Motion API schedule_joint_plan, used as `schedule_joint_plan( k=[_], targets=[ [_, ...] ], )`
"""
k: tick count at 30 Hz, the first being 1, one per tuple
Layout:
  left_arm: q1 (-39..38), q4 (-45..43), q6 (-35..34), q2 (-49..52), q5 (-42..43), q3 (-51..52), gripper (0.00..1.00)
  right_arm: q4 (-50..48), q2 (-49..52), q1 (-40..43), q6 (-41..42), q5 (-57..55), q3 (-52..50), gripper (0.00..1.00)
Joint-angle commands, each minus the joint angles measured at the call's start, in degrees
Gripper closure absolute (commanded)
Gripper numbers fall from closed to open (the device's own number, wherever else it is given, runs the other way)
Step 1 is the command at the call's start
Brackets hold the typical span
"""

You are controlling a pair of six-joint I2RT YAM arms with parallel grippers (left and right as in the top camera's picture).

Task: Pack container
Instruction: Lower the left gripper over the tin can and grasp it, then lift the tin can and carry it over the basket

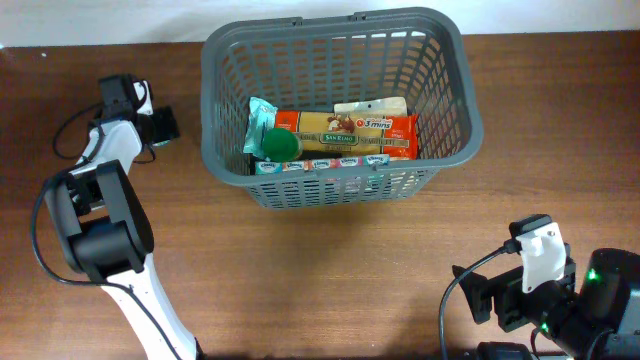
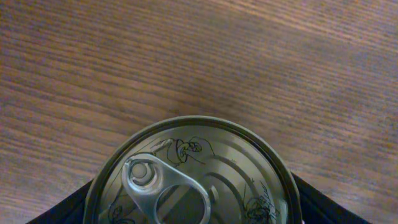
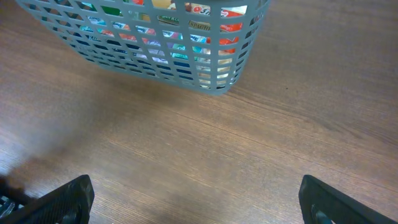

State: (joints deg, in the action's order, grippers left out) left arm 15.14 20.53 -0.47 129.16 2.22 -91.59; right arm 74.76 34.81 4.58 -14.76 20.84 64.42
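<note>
I need to lift my left gripper over the basket's side next and let go of the can above the pasta pack beside the green lid, since the basket's side is in the way.
The container is a dark grey slotted basket at the back middle of the table; it also shows in the right wrist view. In it lie a red pasta pack, a green-lidded item, a teal packet and a row of small cartons. My left gripper is far left of the basket; in the left wrist view its black fingers sit against both sides of a metal can with a pull tab. My right gripper is open and empty over bare wood at the front right.
The table is brown wood. The left arm's base and black cable stand at the left front. The right arm's body with a green light fills the front right corner.
</note>
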Motion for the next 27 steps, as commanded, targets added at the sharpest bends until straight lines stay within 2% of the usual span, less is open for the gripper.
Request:
schedule_joint_plan(
  k=[1, 4, 11, 17, 27],
  targets=[
    [0.04, 2.45, -0.13, 1.11, 1.01, -2.69, 0.46, -0.17, 0.04, 0.48, 0.48, -0.13, -0.20, 0.01],
    [0.04, 6.32, -0.11, 1.11, 0.96, -6.73, 0.51, -0.17, 0.04, 0.48, 0.48, -0.13, -0.20, 0.01],
    [0.04, 17.66, 0.09, 1.01, -3.48, -18.34, 0.52, -0.17, 0.04, 0.48, 0.48, -0.13, -0.20, 0.01],
    [0.02, 27.39, 0.11, 0.79, -3.69, -29.75, 0.54, -0.17, 0.04, 0.48, 0.48, -0.13, -0.20, 0.01],
    [-1.79, 36.17, 2.29, -4.39, -3.50, -46.05, 0.55, -0.17, 0.04, 0.48, 0.48, -0.13, -0.20, 0.01]
  ],
)
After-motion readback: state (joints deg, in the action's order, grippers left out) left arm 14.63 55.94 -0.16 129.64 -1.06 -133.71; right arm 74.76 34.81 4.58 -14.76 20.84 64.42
